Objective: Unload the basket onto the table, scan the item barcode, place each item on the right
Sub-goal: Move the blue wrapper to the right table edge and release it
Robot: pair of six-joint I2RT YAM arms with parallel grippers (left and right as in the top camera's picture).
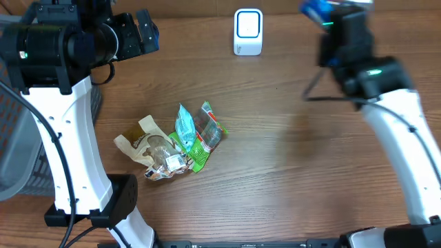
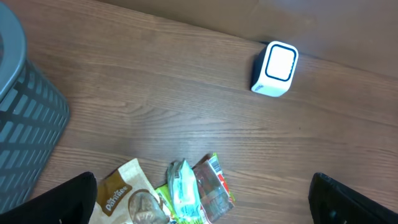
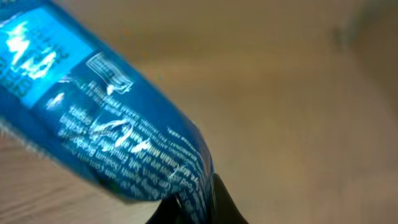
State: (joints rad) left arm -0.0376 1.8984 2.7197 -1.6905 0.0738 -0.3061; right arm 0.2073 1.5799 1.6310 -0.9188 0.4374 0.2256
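Observation:
My right gripper should next move back and down to let go of the blue packet [image 1: 315,9] on the bare tabletop, which is clear of the pile, below the gripper and toward my base.
A blue snack packet [image 3: 106,112] with white print and a small barcode fills the right wrist view. My right gripper [image 3: 198,208] is shut on its lower edge. In the overhead view that packet [image 1: 315,9] is held up at the far right of the table by the right gripper [image 1: 325,19], to the right of the white scanner [image 1: 248,31]. The left gripper [image 1: 146,33] hovers open at the far left with nothing between its fingers. In the left wrist view the scanner [image 2: 276,68] stands upright at the far side of the table.
A pile of snack packets [image 1: 173,141] lies left of the table's middle, brown, teal and green ones overlapping; the same packets [image 2: 180,196] show between the left fingers [image 2: 62,202]. A grey slatted basket [image 2: 25,106] stands off the left edge.

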